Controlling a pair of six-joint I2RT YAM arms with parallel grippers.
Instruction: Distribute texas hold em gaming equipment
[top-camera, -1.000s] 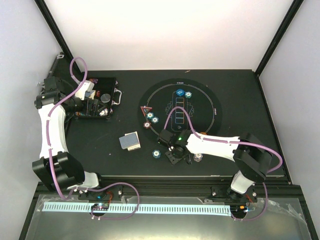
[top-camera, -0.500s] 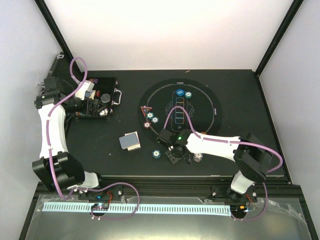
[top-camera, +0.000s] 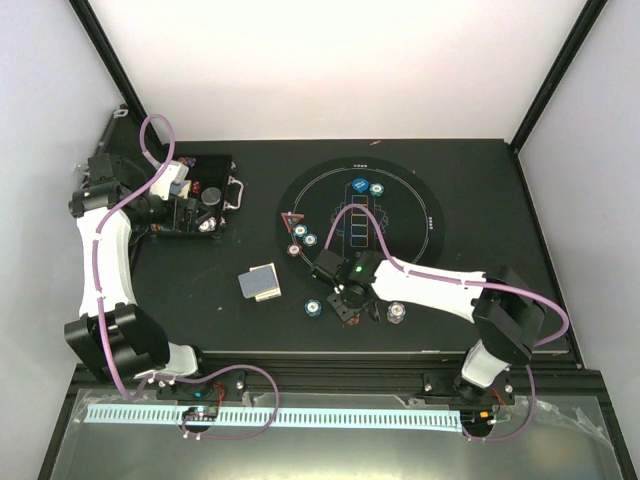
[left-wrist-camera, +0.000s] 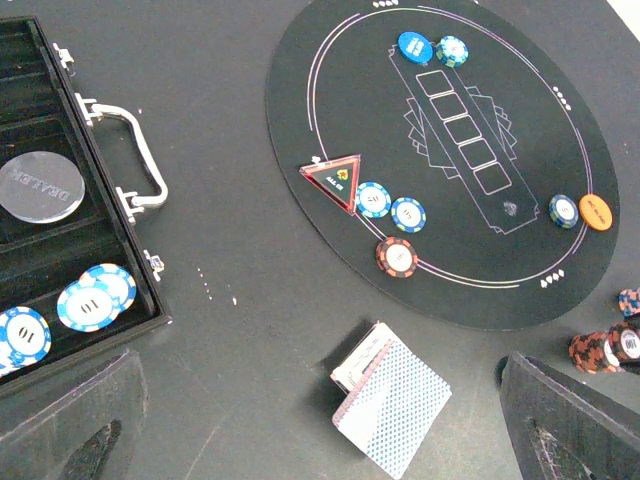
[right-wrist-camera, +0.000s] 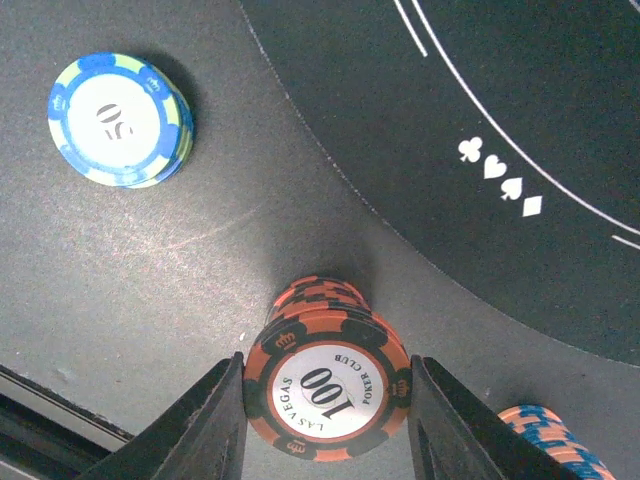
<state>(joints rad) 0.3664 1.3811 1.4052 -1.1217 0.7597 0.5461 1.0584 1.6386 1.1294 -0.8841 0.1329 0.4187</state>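
My right gripper should next move up, outward across the mat and down to release the red-brown chip on bare mat (top-camera: 393, 193) beside the far teal chip, which lacks a red-brown chip.
My right gripper (top-camera: 347, 304) (right-wrist-camera: 328, 400) is shut on the top of a stack of red-brown "100" poker chips (right-wrist-camera: 328, 385), on the bare table just off the mat's near edge. A teal "50" chip (right-wrist-camera: 120, 118) (top-camera: 313, 307) lies to its left. A striped chip stack (right-wrist-camera: 545, 432) stands to its right. The card deck (top-camera: 260, 282) (left-wrist-camera: 392, 395) lies left of the mat, top card askew. On the mat lie teal chips (left-wrist-camera: 373, 199), a red-brown chip (left-wrist-camera: 397, 257), a blue button (left-wrist-camera: 415, 46) and an orange button (left-wrist-camera: 594, 211). My left gripper (top-camera: 190, 205) (left-wrist-camera: 320, 440) hangs open and empty over the case.
The round black mat (top-camera: 400, 170) fills the table's middle. The open black case (top-camera: 222, 165) (left-wrist-camera: 60, 60) at the left holds a silver dealer disc (left-wrist-camera: 42, 185) and blue-white chips (left-wrist-camera: 95, 297). A red triangle marker (left-wrist-camera: 335, 180) lies at the mat's left edge.
My right gripper has shifted a little up and left toward the mat with the red-brown chips between its fingers. The left arm has not moved.
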